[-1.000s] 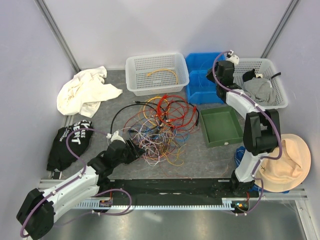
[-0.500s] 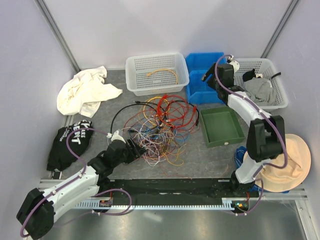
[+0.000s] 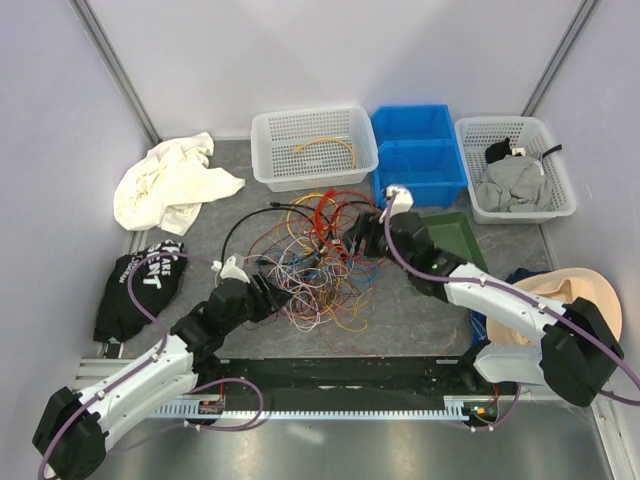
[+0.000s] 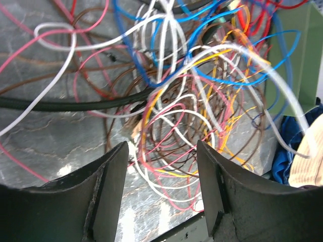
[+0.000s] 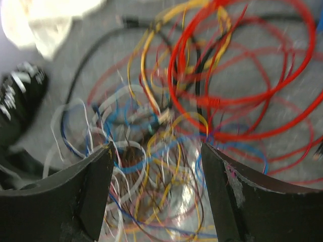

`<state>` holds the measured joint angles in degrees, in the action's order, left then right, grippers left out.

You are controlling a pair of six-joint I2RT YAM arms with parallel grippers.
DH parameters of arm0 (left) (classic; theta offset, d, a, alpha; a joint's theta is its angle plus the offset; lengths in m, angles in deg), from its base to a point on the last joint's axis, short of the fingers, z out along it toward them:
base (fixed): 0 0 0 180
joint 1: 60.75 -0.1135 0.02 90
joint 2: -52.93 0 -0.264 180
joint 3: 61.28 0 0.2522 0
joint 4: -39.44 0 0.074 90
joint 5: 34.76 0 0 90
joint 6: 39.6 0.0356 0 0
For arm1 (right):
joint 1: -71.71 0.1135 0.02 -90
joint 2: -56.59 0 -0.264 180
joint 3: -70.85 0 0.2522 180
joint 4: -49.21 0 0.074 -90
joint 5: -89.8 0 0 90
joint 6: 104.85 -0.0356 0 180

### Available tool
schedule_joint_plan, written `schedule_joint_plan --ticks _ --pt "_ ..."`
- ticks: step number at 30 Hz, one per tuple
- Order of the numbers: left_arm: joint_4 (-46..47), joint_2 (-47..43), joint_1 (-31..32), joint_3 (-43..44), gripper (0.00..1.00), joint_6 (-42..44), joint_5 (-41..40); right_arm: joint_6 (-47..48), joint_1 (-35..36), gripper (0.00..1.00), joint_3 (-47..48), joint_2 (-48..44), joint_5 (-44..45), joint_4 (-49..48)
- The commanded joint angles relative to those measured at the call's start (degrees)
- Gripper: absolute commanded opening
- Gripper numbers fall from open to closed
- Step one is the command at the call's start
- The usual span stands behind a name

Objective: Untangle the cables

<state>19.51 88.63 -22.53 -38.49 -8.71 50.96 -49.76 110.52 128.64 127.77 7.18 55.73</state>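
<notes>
My right gripper will go down next to the loop of the thin blue cable and close, because the loop sticks out at the edge of the heap beside the red coils.
The cables [image 3: 318,262] lie in one tangled heap of red, orange, yellow, blue, white, pink and black wire on the grey table. My left gripper [image 3: 274,296] is at the heap's near left edge. It is open, with pink and white loops [image 4: 176,166] on the table beyond its empty jaws [image 4: 161,151]. My right gripper [image 3: 362,236] hangs over the heap's right side, by the red coils [image 5: 242,75]. It is open too [image 5: 156,151], nothing between its fingers; that view is blurred.
At the back stand a white basket [image 3: 270,160] holding a yellow cable, blue bins [image 3: 420,160] and a white basket [image 3: 560,195] of grey cloth. A green tray [image 3: 462,232] sits under the right arm. White cloth [image 3: 170,185], black cloth [image 3: 135,290] and a hat [image 3: 585,300] flank the heap.
The right arm has swung from the back-right baskets down and left to the heap's right side, and its gripper has opened. The left arm has barely moved.
</notes>
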Motion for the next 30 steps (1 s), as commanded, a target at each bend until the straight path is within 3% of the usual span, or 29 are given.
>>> schedule_joint_plan --ticks 1,8,18,22,27,30 --pt "1.17 -0.28 -0.25 4.05 0.63 3.65 -1.7 3.01 4.7 0.76 -7.0 -1.56 1.48 -1.72" --pt "-0.24 0.77 -0.25 3.54 0.62 1.55 -1.35 2.84 4.79 0.76 -12.83 -2.1 3.88 -5.58" --pt "-3.31 -2.21 -0.16 2.56 0.61 -0.48 -0.56 6.35 4.79 0.75 -7.66 11.08 7.12 -12.53" --pt "-4.46 -3.97 -0.16 2.13 0.61 -0.57 -1.0 7.23 4.7 0.72 -3.43 16.71 11.76 -10.16" --pt "-4.81 -4.85 -0.16 1.95 0.61 -0.48 -1.18 6.79 4.7 0.68 -1.94 19.87 15.65 -14.9" --pt "-5.16 -4.85 -0.16 1.95 0.61 -0.48 -1.0 6.97 4.79 0.6 -0.26 22.42 16.27 -16.3"
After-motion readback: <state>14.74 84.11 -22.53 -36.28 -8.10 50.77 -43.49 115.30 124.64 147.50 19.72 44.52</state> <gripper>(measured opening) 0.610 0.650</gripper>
